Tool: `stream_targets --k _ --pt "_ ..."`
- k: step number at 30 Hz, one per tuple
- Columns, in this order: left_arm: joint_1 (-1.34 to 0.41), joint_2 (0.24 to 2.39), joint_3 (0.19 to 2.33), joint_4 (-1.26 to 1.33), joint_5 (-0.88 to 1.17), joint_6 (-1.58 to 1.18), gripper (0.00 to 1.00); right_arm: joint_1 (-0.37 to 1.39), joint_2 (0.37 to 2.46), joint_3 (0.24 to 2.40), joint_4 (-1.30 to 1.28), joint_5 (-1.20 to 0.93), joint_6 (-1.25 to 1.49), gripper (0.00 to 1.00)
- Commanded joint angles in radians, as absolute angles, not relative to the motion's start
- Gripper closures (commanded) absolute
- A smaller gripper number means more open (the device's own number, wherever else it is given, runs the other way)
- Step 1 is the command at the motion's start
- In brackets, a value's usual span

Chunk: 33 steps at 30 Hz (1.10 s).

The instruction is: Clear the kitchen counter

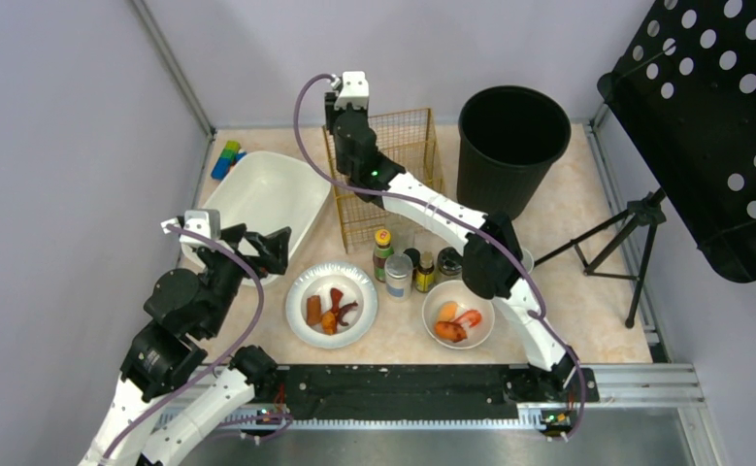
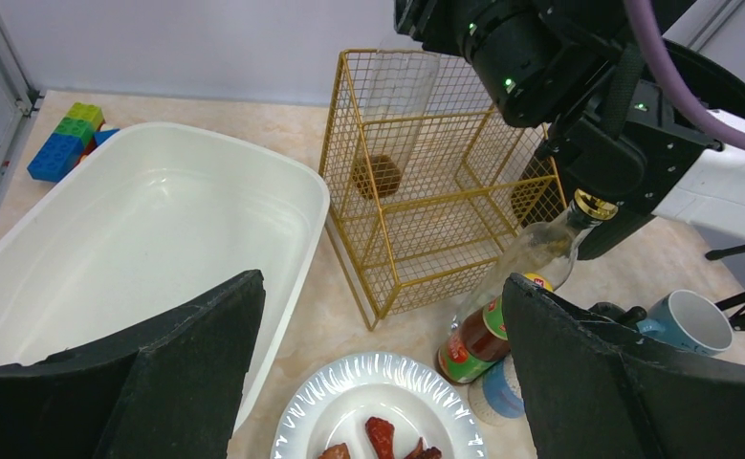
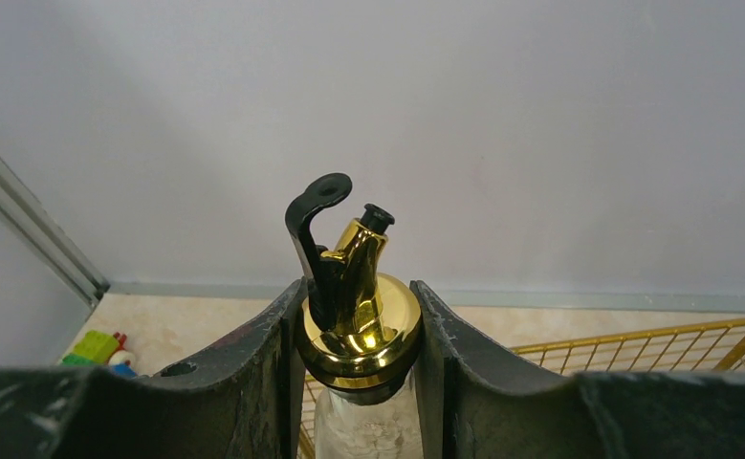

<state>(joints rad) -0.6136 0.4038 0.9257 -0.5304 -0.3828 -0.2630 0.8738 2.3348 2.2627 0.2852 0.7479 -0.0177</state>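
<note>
My right gripper lowers slightly with the upright bottle next and releases the bottle's gold pourer cap [image 3: 361, 320]. The basket's section beside the white tub lies below the gripper.
The beige marbled kitchen counter [image 1: 568, 209] holds everything. My right gripper [image 1: 352, 146] reaches over the gold wire basket [image 1: 405, 180] and is shut on the gold pourer cap [image 3: 361, 320] of a clear glass oil bottle [image 2: 402, 96]. The bottle hangs upright inside the basket [image 2: 426, 229]; whether its base touches the basket floor I cannot tell. My left gripper [image 1: 272, 248] is open and empty, hovering between the white tub [image 1: 267, 194] and the white plate [image 1: 331, 274]; its black fingers [image 2: 206, 363] frame the plate's rim [image 2: 378, 368].
Pieces of food lie on the plate and in a white bowl [image 1: 430, 301]. A sauce bottle [image 1: 382, 254], a small jar [image 1: 399, 277] and a dark bottle [image 1: 425, 273] stand between them; a mug [image 2: 689, 320] is behind. Black bin [image 1: 511, 146] back right, toy blocks [image 1: 226, 158] back left, tripod [image 1: 626, 243] right.
</note>
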Motion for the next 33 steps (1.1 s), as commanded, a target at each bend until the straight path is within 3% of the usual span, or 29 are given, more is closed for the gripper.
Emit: stream_targets --k 1,33 --pt "-0.606 0.417 0.922 -0.489 -0.380 -0.256 0.02 0.863 2.317 2.261 0.367 0.750 0.044 1.00" --pt "-0.601 0.424 0.920 -0.489 -0.373 -0.254 0.02 0.849 2.369 2.264 0.286 0.736 0.115 1.00"
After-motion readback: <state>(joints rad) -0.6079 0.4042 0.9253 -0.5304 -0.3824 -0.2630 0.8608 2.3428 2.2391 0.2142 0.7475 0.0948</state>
